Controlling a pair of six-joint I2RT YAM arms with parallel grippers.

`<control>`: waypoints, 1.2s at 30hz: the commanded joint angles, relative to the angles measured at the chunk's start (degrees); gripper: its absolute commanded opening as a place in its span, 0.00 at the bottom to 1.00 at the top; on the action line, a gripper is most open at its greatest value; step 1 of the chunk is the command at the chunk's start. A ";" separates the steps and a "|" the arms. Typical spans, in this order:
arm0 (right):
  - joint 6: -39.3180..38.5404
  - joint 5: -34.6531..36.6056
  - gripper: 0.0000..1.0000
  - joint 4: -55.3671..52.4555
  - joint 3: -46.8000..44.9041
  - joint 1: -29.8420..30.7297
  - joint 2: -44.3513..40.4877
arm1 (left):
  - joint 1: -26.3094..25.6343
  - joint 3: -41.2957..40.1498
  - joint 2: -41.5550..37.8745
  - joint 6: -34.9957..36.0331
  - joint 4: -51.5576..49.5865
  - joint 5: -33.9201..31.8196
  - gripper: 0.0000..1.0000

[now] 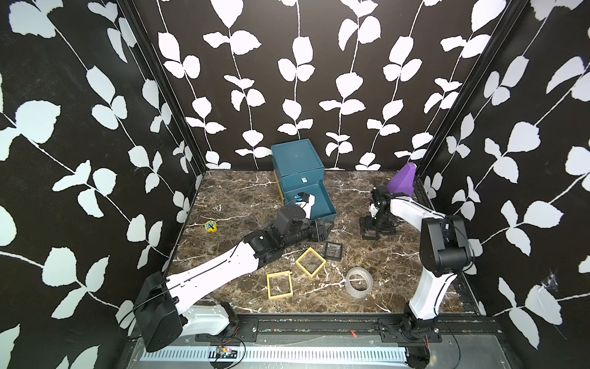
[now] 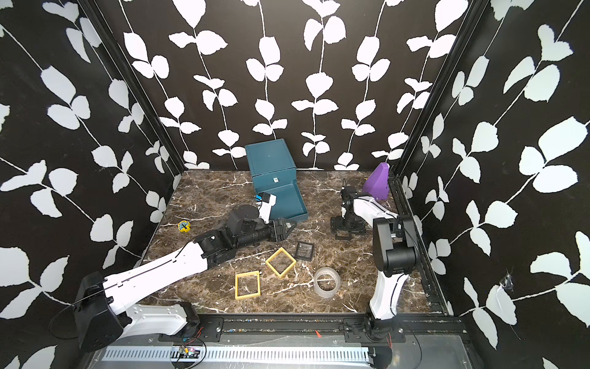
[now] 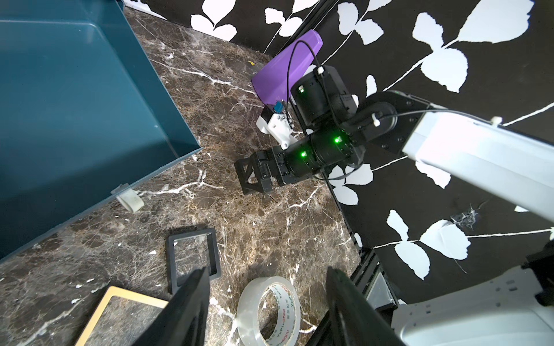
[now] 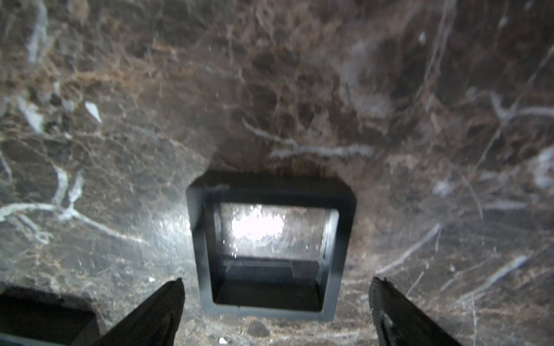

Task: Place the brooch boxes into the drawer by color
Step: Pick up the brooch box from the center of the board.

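Observation:
The sides of the small black brooch box are already between the open fingers of my right gripper, so it will next go down a little and close on them.
The teal drawer chest [image 1: 297, 159] [image 2: 269, 159] stands at the back, its lowest drawer [image 1: 325, 204] [image 3: 162, 99] pulled out; the part I see holds nothing. Two yellow brooch boxes [image 1: 310, 262] [image 1: 280, 285] and a black one [image 1: 333, 250] [image 3: 192, 257] lie in front. My left gripper [image 1: 324, 229] [image 3: 266, 269] hangs open and empty by the drawer's front corner. Further right, my right gripper [image 1: 376, 225] [image 4: 276, 280] points down, open, its fingers either side of another black brooch box [image 1: 370, 235] [image 4: 198, 239] flat on the table.
A clear tape roll [image 1: 359, 282] [image 3: 251, 311] lies near the front right. A purple wedge [image 1: 403, 180] leans in the back right corner. A small yellow object [image 1: 210, 226] sits at the left. Patterned walls close three sides of the marble table [image 1: 242, 198].

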 commanded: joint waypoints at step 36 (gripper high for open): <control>5.24 7.06 0.54 -5.33 14.69 18.57 -11.91 | 10.85 -0.92 -11.61 0.25 -13.88 -6.89 0.59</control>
